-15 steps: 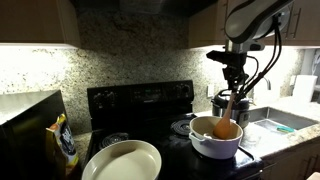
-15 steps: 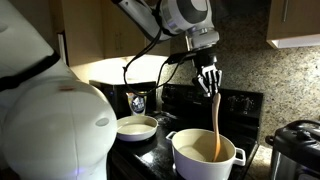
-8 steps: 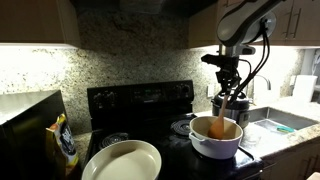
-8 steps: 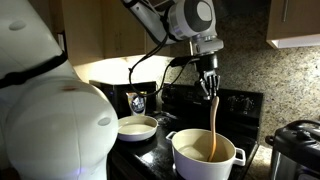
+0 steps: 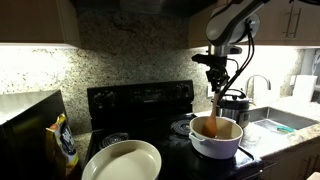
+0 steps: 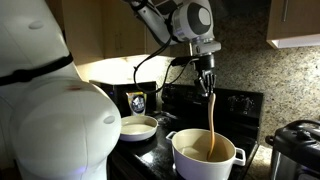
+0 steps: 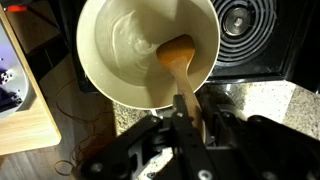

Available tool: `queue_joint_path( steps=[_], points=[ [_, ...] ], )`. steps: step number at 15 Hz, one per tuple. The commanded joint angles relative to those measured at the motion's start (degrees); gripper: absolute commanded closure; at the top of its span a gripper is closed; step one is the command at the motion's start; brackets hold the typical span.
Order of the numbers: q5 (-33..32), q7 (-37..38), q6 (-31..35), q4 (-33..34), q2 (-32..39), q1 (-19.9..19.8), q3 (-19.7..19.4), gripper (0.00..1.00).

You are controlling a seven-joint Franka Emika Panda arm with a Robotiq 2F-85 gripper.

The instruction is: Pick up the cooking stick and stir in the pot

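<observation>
My gripper lowers a little toward the round white pot next and opens to release the cooking stick's top, since the bowl end is already inside the pot.
My gripper [image 5: 217,72] [image 6: 207,78] [image 7: 186,112] is shut on the top of the cooking stick, a light-brown wooden spoon [image 5: 213,112] [image 6: 213,125] [image 7: 177,62]. The spoon hangs nearly upright, and its bowl end is down inside the round white pot [image 5: 232,145] [image 6: 192,160] [image 7: 105,60] on the black stove. In the wrist view the spoon's bowl lies at the right side of the pot's inside, near the wall.
A shallow cream pan [image 5: 122,161] [image 6: 137,127] sits on the stove's other side. A silver-and-black cooker [image 5: 234,104] [image 6: 295,150] stands beside the pot. A yellow bag [image 5: 63,143] stands on the counter. A sink [image 5: 282,122] lies beyond the pot. A stove burner [image 7: 247,20] is next to the pot.
My gripper has moved sideways with the spoon, to the left in one exterior view, dragging the spoon's bowl across the inside of the pot. The pot has stayed put.
</observation>
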Motion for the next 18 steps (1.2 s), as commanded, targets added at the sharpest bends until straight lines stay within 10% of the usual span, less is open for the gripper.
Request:
queue_joint_path(
  steps=[1,13,14,18],
  points=[
    [2.9,-3.8,0.2,2.0,3.7,0.1,-1.4,0.92],
    [12.4,-18.9,-0.2,0.5,5.4,-0.9,-7.1,0.92],
    [12.2,-19.4,-0.2,0.2,4.8,-1.0,-7.0,0.53],
    [12.8,-23.1,-1.7,-0.7,2.7,-0.3,-6.9,0.33]
  ],
)
